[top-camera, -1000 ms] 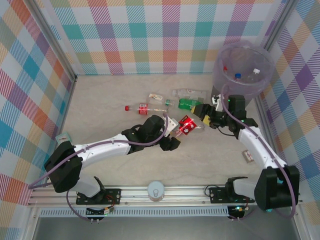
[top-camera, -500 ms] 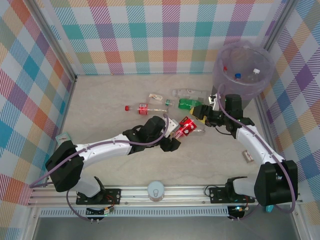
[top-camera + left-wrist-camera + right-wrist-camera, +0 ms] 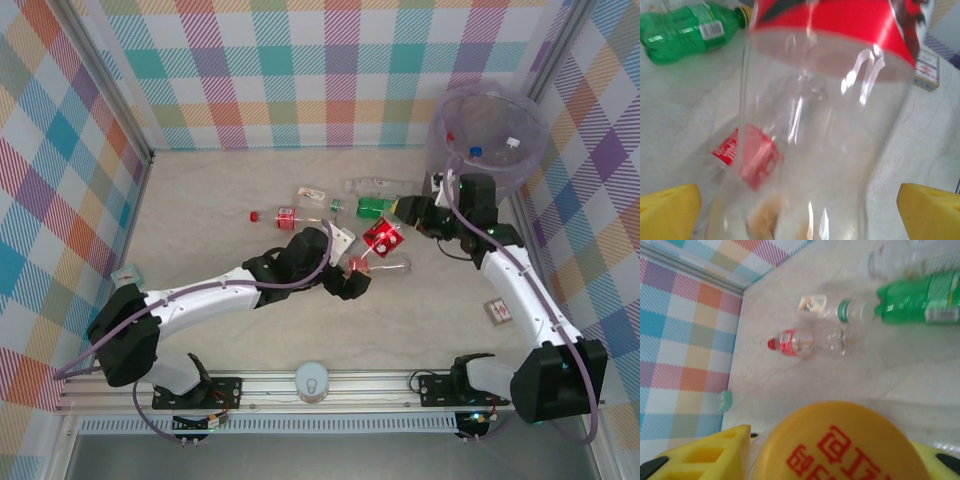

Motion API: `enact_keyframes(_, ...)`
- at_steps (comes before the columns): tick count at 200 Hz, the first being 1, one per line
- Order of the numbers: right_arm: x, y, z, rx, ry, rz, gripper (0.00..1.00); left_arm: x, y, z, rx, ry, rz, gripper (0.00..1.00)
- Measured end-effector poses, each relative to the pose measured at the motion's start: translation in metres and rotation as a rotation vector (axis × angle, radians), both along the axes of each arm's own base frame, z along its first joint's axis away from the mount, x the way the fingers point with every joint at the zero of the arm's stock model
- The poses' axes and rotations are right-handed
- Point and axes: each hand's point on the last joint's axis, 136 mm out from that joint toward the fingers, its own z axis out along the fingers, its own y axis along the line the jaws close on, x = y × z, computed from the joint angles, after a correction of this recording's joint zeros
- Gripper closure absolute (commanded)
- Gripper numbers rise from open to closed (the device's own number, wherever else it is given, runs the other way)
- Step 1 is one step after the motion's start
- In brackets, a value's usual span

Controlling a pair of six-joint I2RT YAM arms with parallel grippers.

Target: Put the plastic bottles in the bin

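Note:
The yellow-capped bottle in my right gripper needs to swing outward and over the bin's opening (image 3: 489, 135) next, and I need to release it there, since several bottles are already inside.
A clear bottle with a red label (image 3: 383, 237) hangs over the table's middle, and my right gripper (image 3: 402, 212) is shut on its top end. Its yellow cap (image 3: 840, 445) sits between my yellow fingers (image 3: 700, 452). The bottle's clear body (image 3: 810, 125) still lies between the wide-apart tips of my left gripper (image 3: 800, 215), which is open just below it (image 3: 352, 277). On the table lie a green bottle (image 3: 375, 207), a red-capped bottle (image 3: 283, 215) and a clear bottle (image 3: 375, 185). The bin (image 3: 450, 165) stands at the back right with several bottles inside.
A small teal cube (image 3: 125, 272) sits by the left wall. A small printed box (image 3: 497, 312) lies near the right arm. A white round knob (image 3: 312, 381) sits on the front rail. Checked walls close in the table on three sides.
My left gripper opened and let go of the red-labelled bottle. My right gripper closed on its cap end and drew it up toward the back right.

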Motion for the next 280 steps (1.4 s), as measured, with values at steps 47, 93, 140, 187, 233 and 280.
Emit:
enact_keyframes(47,0.033,-0.043,0.131,-0.191,-0.333,-0.184,0.57,0.003,0.014,0.029,-0.04,-0.057,0.062,0.0)
enact_keyframes(93,0.04,-0.13,0.235,-0.41,-0.608,-0.542,0.62,-0.001,0.025,0.027,-0.046,-0.048,0.091,0.0)
enact_keyframes(140,0.052,-0.2,0.266,-0.703,-0.677,-0.793,0.63,-0.001,0.031,0.027,-0.04,-0.046,0.113,0.0)
enact_keyframes(187,0.104,-0.237,0.209,-0.943,-0.543,-0.794,0.63,0.0,0.032,0.026,-0.048,-0.033,0.13,0.01)
enact_keyframes(233,0.122,-0.253,0.14,-1.011,-0.413,-0.746,0.63,-0.001,0.035,0.019,-0.033,-0.023,0.14,0.01)
enact_keyframes(280,0.153,-0.266,0.088,-1.007,-0.316,-0.702,0.59,0.0,0.034,0.016,-0.033,-0.012,0.146,0.01)
